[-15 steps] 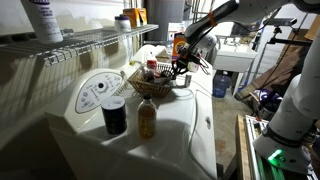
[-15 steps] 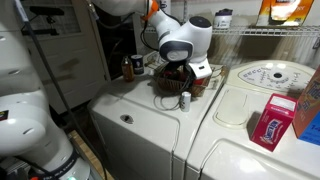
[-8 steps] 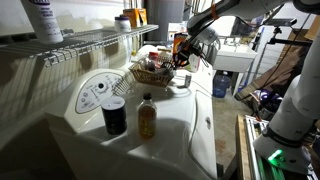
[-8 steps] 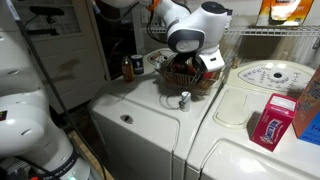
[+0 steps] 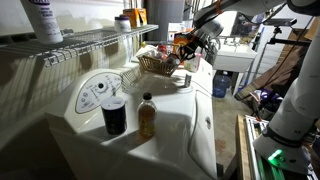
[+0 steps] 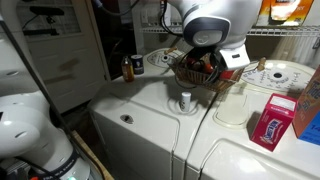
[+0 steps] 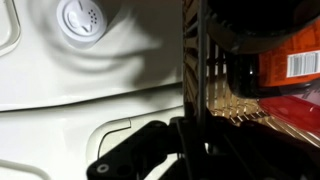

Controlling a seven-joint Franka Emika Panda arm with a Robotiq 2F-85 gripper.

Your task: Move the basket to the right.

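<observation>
I should move my gripper toward the red box and down to let go of the near side of the basket's rim, because the neighbouring machine's clear top is below it on that side.
The brown woven basket with red and white items inside hangs in the air above the white washer top, held by its rim. It also shows under the arm in an exterior view. My gripper is shut on the basket's rim. In the wrist view the jaws clamp the thin dark rim, with the wicker weave and an orange-red packet to the right.
A black cylindrical can and a small amber bottle stand on the washer near the front. A red box lies on the neighbouring machine. A wire shelf runs along the back. A small bottle stands below the basket.
The gripper has lifted the basket off the washer top and carried it up and away from the can and bottle, toward the far end.
</observation>
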